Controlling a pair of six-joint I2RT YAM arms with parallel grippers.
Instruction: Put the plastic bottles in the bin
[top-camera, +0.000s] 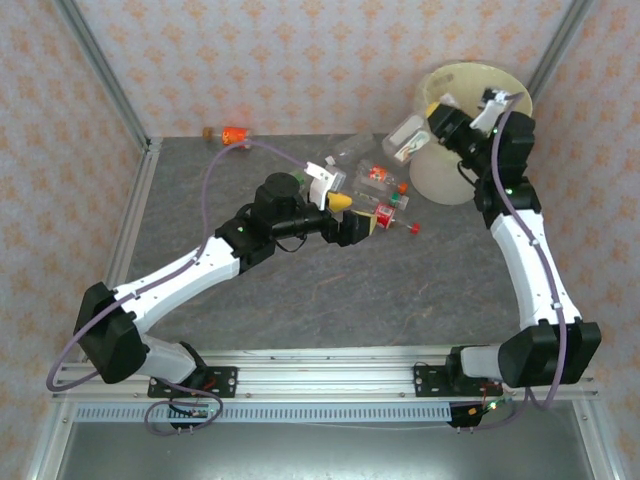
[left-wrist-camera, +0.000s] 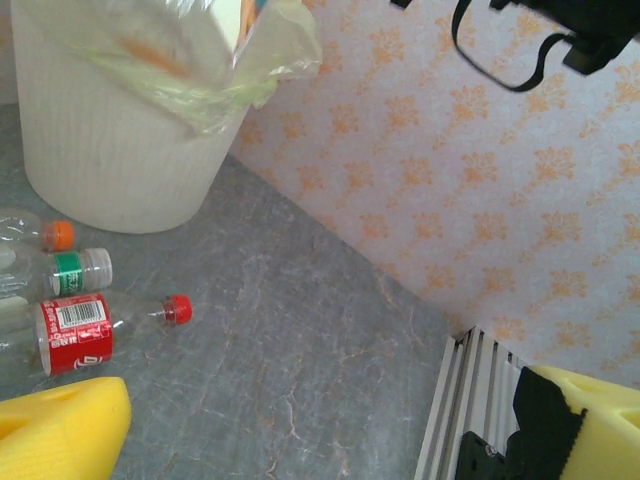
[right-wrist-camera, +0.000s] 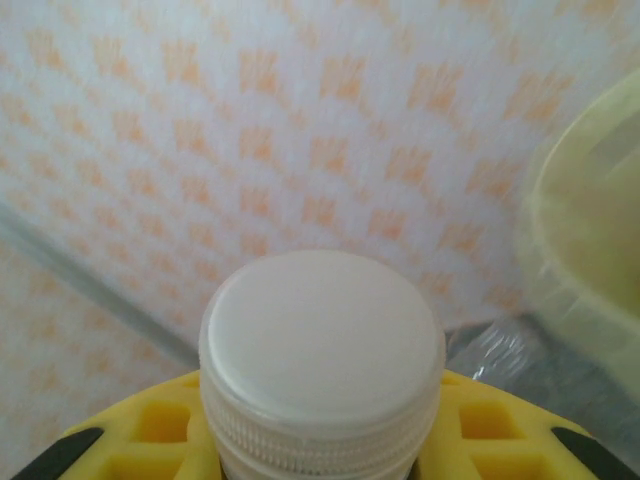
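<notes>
I need to move my right gripper across the bin's rim and over the bin's opening (top-camera: 476, 84) next to release the clear bottle (top-camera: 405, 140), because it still hangs beside the bin.
My right gripper (top-camera: 440, 124) is shut on a clear bottle (top-camera: 405, 140) at its white cap (right-wrist-camera: 322, 360), holding it by the left rim of the cream bin (top-camera: 470, 150). The bin's yellowish bag (right-wrist-camera: 590, 250) shows at the right in the right wrist view. My left gripper (top-camera: 352, 213) stands open with nothing between its yellow fingers (left-wrist-camera: 60, 430), just left of a red-labelled bottle (left-wrist-camera: 75, 333) lying on the table. Beside that bottle lie a green-labelled bottle (left-wrist-camera: 70, 272) and an orange-capped one (left-wrist-camera: 60, 235), near the foot of the bin (left-wrist-camera: 110, 150). Another orange-labelled bottle (top-camera: 235, 133) lies at the far back left.
The grey table (top-camera: 300, 290) is walled by patterned panels (top-camera: 250, 60) at the back and sides. A metal rail (top-camera: 330, 370) runs along the near edge by the arm bases. The right arm (top-camera: 530, 250) reaches up the right side toward the bin.
</notes>
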